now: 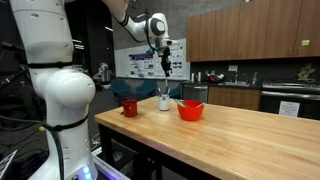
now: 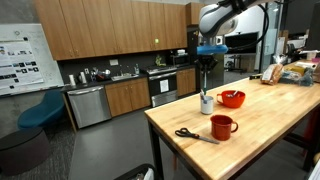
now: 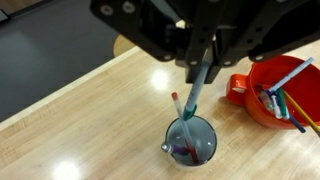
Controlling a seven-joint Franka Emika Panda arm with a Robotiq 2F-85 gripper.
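My gripper should next go down a little toward the small cup's opening and release the grey-blue pen there, because the pen's tip already points into the cup.
My gripper comes in from the top of the wrist view, shut on a grey-blue pen. The pen hangs straight down with its tip inside a small white cup. A red-capped pen leans in that cup too. In both exterior views the gripper hovers directly above the cup on the wooden table.
A red bowl holding several pens sits beside the cup. A red mug and black scissors lie toward the table's end. Kitchen cabinets and a sink counter stand behind.
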